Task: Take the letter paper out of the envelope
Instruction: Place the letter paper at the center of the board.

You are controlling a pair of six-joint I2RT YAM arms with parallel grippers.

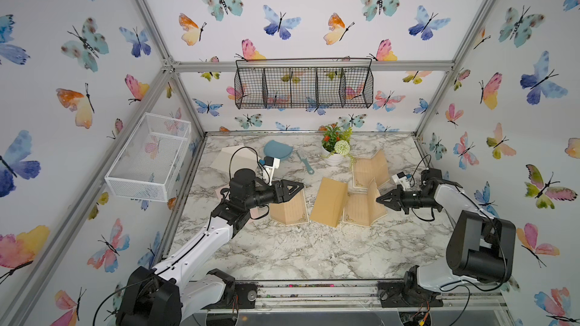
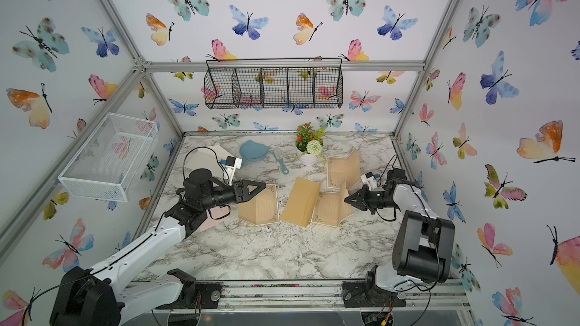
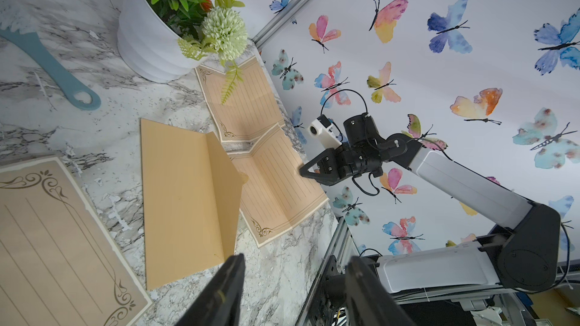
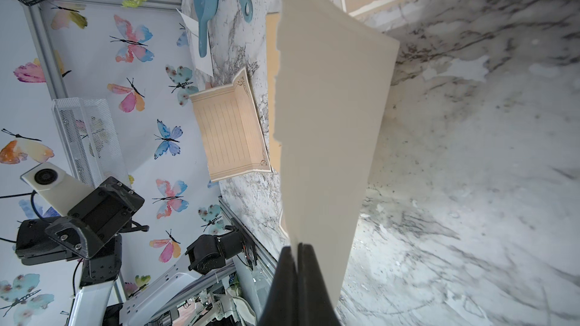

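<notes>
The right gripper draws back and down next toward the bare marble below it, nearer my base, and releases the paper, already outside the envelope (image 1: 329,202).
The tan envelope (image 1: 329,202) (image 2: 299,202) lies mid-table with its flap raised (image 3: 182,199). A lined letter paper (image 1: 364,210) (image 2: 329,211) rests right beside it on the marble, outside the envelope. My right gripper (image 1: 378,199) (image 2: 346,199) is shut on that paper's raised edge. In the right wrist view its blank back (image 4: 329,120) rises from the closed jaws of the right gripper (image 4: 298,247). My left gripper (image 1: 299,185) (image 3: 295,265) hovers open left of the envelope, above another lined sheet (image 1: 288,213), with nothing between its fingers (image 3: 232,277).
A third lined sheet (image 1: 370,167) lies behind the held one. At the back stand a white flower pot (image 1: 334,155), a blue dustpan (image 1: 277,150) and a brush (image 1: 306,161). White paper (image 1: 229,158) sits back left. Wire baskets (image 1: 304,86) (image 1: 150,158) hang on the walls.
</notes>
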